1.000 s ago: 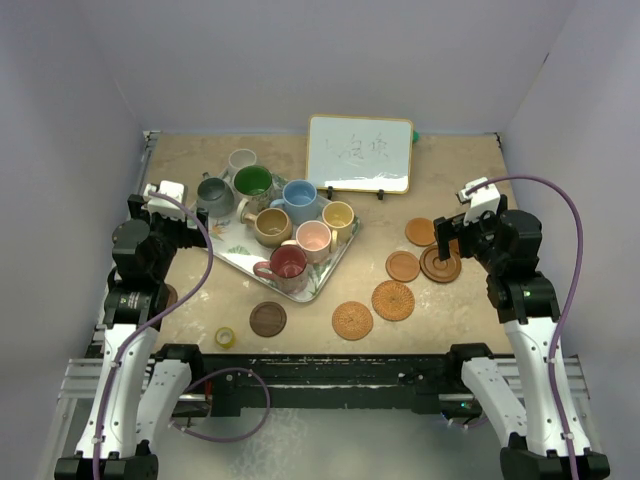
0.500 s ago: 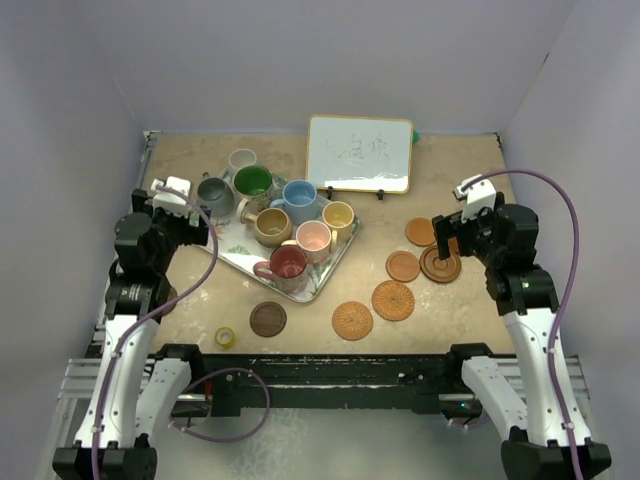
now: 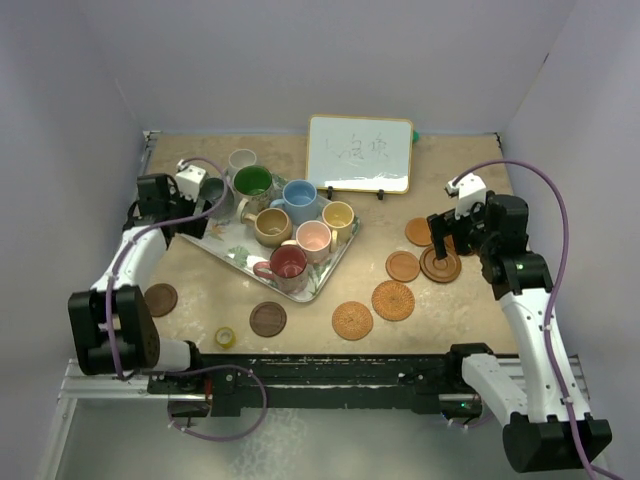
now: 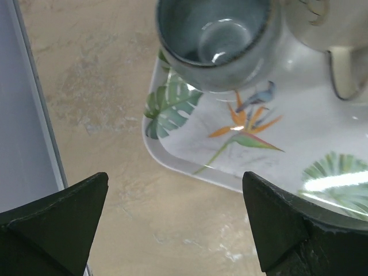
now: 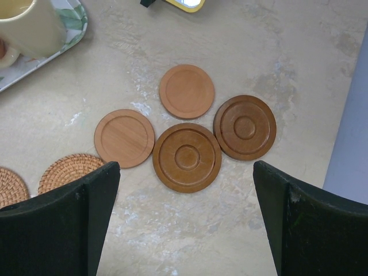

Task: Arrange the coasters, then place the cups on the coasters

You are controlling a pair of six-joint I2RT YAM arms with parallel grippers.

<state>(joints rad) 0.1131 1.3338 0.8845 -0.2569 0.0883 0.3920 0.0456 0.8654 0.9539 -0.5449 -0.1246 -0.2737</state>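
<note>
The tray's rim by the green leaf (image 4: 145, 122) near the grey cup is below the open fingers of the robot's left gripper, so the left gripper will next go down onto that rim.
Several cups stand on the leaf-patterned tray (image 3: 235, 256): grey (image 3: 216, 188), green-lined (image 3: 253, 182), light blue (image 3: 299, 197), tan (image 3: 271, 226), yellow (image 3: 338, 215), pink (image 3: 314, 236) and red (image 3: 288, 263). A white cup (image 3: 242, 160) stands behind them. My left gripper (image 3: 200, 206) hangs open at the tray's left corner (image 4: 172, 155), just short of the grey cup (image 4: 215, 43). My right gripper (image 3: 447, 245) is open above two ringed coasters (image 5: 187, 157) (image 5: 245, 126) and two smooth wooden ones (image 5: 187, 91) (image 5: 124, 138). Rattan coasters (image 3: 393, 300) (image 3: 352, 320) and dark ones (image 3: 267, 318) (image 3: 160, 299) lie nearer.
A small whiteboard (image 3: 360, 153) stands upright at the back centre. A yellow tape roll (image 3: 226, 337) lies near the front edge. Pale walls close in the table on the left, right and back.
My left arm has reached forward and right, bringing its open gripper to the tray's left corner by the grey cup. The right gripper has shifted slightly back above the wooden coasters.
</note>
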